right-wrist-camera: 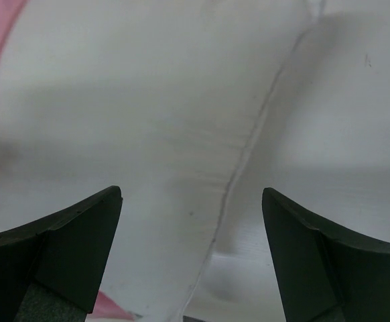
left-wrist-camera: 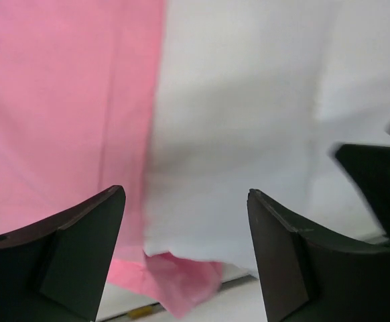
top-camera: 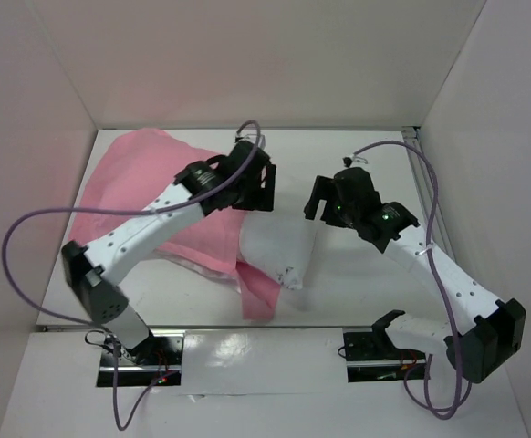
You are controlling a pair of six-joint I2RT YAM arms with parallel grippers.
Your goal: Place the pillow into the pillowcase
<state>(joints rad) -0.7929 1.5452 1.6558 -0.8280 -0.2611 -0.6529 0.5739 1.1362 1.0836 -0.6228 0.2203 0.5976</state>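
My left gripper should go down next onto the pillowcase's pink edge beside the white pillow with its fingers open and close there, because that edge already runs between my fingers.
The pink pillowcase (top-camera: 129,196) lies rumpled on the left half of the table. The white pillow (top-camera: 275,245) sticks out of its right end, and a pink flap hangs off toward the near edge. My left gripper (top-camera: 264,189) hovers open over the far edge, where pink cloth meets white cushion. In the left wrist view the pillowcase (left-wrist-camera: 61,100) fills the left, the pillow (left-wrist-camera: 248,100) the middle, and nothing sits between the fingers of the left gripper (left-wrist-camera: 185,193). My right gripper (top-camera: 314,198) is open just right of the pillow. The right wrist view shows this gripper (right-wrist-camera: 191,192) above the pillow's (right-wrist-camera: 135,100) seam.
White enclosure walls (top-camera: 484,109) surround the table on the left, back and right. Purple cables (top-camera: 28,228) loop from both arms. The arm bases sit on metal plates (top-camera: 375,351) at the near edge. The right gripper's dark finger (left-wrist-camera: 382,188) shows at the right of the left wrist view.
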